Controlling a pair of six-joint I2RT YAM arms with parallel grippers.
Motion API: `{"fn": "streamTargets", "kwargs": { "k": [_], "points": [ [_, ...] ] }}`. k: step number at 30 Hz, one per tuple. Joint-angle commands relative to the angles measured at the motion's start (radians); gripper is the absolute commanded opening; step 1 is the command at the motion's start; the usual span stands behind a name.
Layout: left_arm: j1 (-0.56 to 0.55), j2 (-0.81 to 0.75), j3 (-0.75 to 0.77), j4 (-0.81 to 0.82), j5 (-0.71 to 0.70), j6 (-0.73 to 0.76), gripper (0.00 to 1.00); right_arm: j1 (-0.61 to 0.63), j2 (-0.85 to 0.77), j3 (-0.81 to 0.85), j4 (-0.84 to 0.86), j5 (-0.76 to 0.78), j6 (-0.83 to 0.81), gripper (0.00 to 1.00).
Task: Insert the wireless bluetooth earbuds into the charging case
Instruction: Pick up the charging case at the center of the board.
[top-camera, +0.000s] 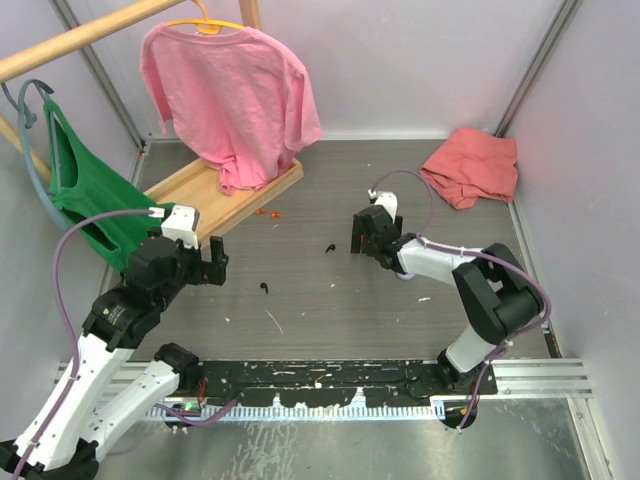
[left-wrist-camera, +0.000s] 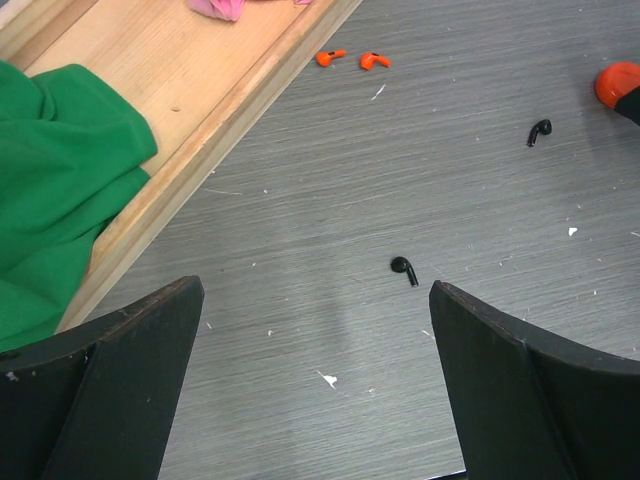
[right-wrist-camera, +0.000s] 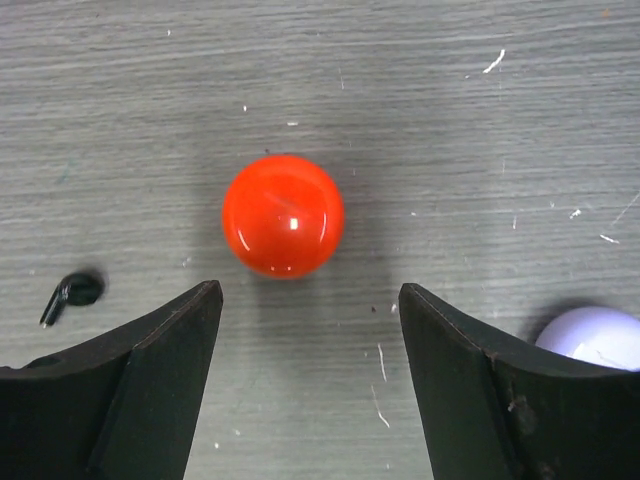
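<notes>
The right gripper will move down and ease outward around the sides of the orange-red case (right-wrist-camera: 283, 215), because the case is below and just ahead of the gripper's open fingers.
A glossy orange-red round charging case (right-wrist-camera: 283, 215) lies shut on the grey table, just ahead of my right gripper (right-wrist-camera: 310, 292), which is open and holds nothing. A black earbud (right-wrist-camera: 72, 293) lies to its left, and a lilac case (right-wrist-camera: 592, 335) shows at the right edge. My left gripper (left-wrist-camera: 315, 290) hangs wide open over bare table. One black earbud (left-wrist-camera: 404, 268) lies just beyond its right finger, a second black earbud (left-wrist-camera: 539, 132) farther off. Two orange earbuds (left-wrist-camera: 330, 57) lie near the wooden base. In the top view the black earbuds (top-camera: 264, 289) lie between the two grippers.
A wooden rack base (top-camera: 225, 195) stands at the back left with a pink shirt (top-camera: 235, 90) and a green garment (top-camera: 85, 190) hanging over it. A salmon cloth (top-camera: 472, 165) lies at the back right. A black rail (top-camera: 320, 380) runs along the near edge.
</notes>
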Motion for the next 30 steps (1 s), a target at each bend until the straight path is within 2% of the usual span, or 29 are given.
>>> {"fn": "streamTargets", "kwargs": {
  "k": [1, 11, 16, 22, 30],
  "points": [
    [0.015, -0.003, 0.001, 0.065, 0.028, -0.007, 0.98, 0.012, 0.053, 0.067, 0.097, 0.09, -0.009, 0.77],
    [0.032, -0.008, -0.002, 0.068, 0.052, -0.011, 0.98, 0.012, 0.179, 0.087, 0.176, 0.083, -0.001, 0.71],
    [0.041, -0.008, -0.003, 0.07, 0.065, -0.011, 0.98, 0.012, 0.199, 0.081, 0.185, 0.074, -0.001, 0.63],
    [0.051, 0.007, 0.0, 0.071, 0.08, -0.015, 0.98, 0.014, 0.13, 0.01, 0.216, 0.044, -0.01, 0.5],
    [0.051, 0.071, 0.058, 0.07, 0.191, -0.076, 0.98, 0.048, -0.006, -0.052, 0.222, -0.04, -0.103, 0.44]
  ]
}}
